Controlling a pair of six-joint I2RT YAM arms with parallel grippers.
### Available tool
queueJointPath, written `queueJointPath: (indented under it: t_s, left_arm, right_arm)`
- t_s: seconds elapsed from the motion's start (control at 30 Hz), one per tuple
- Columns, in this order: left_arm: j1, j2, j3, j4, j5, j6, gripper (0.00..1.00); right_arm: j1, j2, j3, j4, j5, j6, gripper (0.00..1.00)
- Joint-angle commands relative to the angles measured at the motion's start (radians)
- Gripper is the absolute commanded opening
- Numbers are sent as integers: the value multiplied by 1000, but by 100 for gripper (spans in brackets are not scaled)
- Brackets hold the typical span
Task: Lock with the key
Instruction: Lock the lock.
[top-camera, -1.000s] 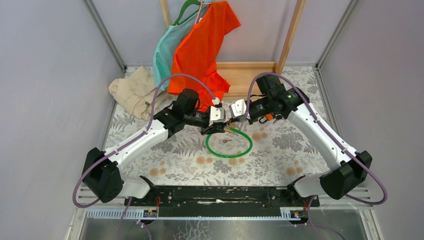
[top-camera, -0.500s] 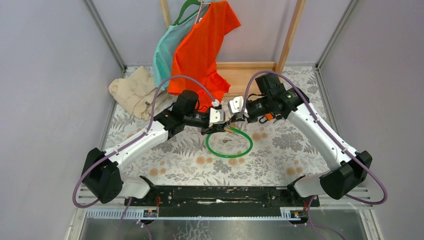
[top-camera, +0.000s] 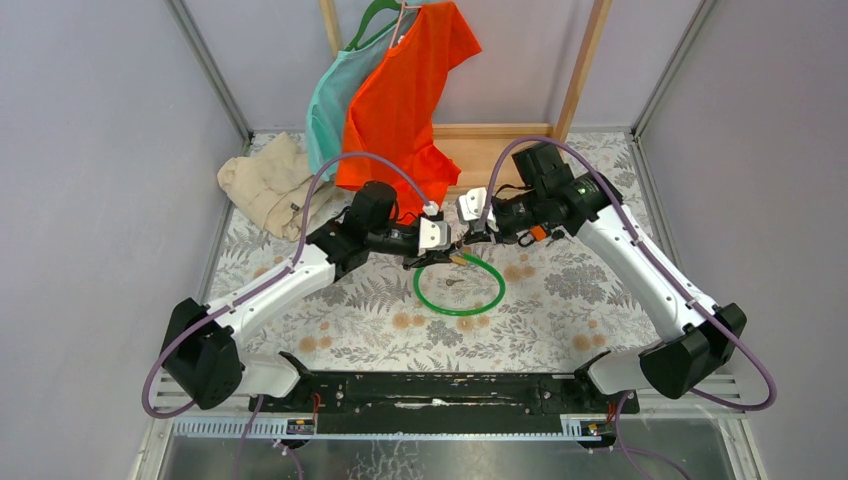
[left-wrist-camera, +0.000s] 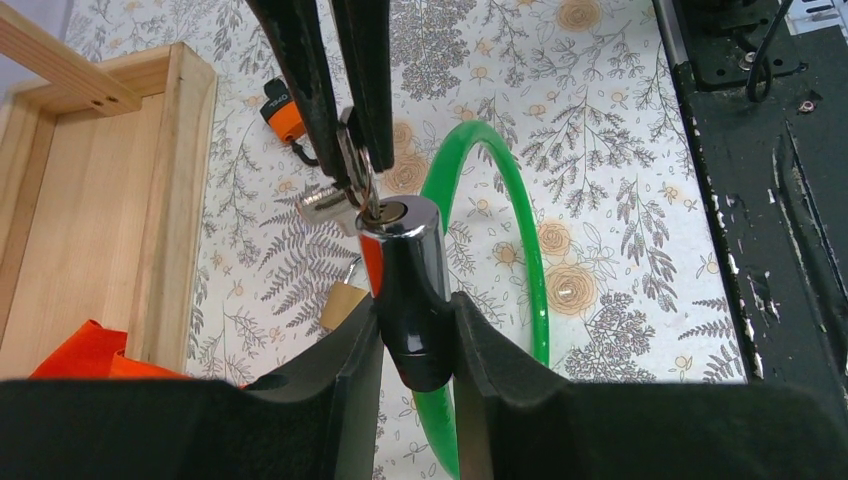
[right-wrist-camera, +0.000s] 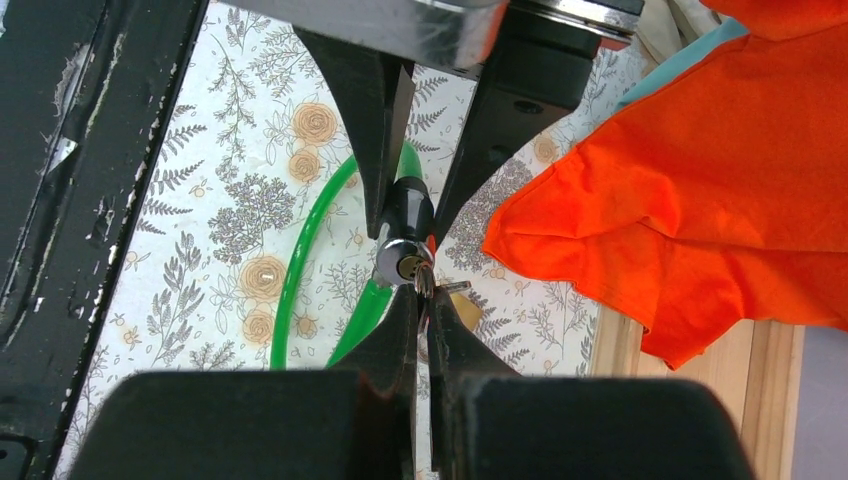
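My left gripper goes left in the top view and down to the table by the beige cloth next, releasing the cylinder (left-wrist-camera: 408, 290), since it hangs above the table.
My left gripper (left-wrist-camera: 415, 312) is shut on the black, chrome-capped cylinder (left-wrist-camera: 408, 290) of a green cable lock (top-camera: 458, 285) and holds it off the table. My right gripper (right-wrist-camera: 422, 296) is shut on a small bare metal key (left-wrist-camera: 360, 180). Its tip is at the cylinder's keyhole (right-wrist-camera: 407, 266). The two grippers meet end to end above the cable loop (top-camera: 452, 250). The orange-and-black lock (left-wrist-camera: 283, 110) with its black loop lies on the table beyond the green cable lock, with no gripper on it. It also shows under the right arm (top-camera: 538, 233).
A brass padlock (left-wrist-camera: 343, 305) lies on the table under the cylinder. A small key (top-camera: 455, 283) lies inside the green loop. An orange shirt (top-camera: 400, 90) and a teal one hang behind. A wooden frame base (left-wrist-camera: 110, 230) and beige cloth (top-camera: 265, 180) are at the back.
The right gripper has shifted slightly left and its wrist has turned a little at the keyhole. The left arm holds the cylinder almost still.
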Motion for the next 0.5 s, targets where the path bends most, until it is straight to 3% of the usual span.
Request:
queueJointPath:
  t_s: [0.0,0.47]
  left_arm:
    - [-4,-18,-54,-163,-11,50,0]
    - [-2,-30,-54,-136,-36,23,0]
  right_arm:
    - [-39,-20,79,-4,152,21,0]
    - [-45,-31,83,-23,171,117,0]
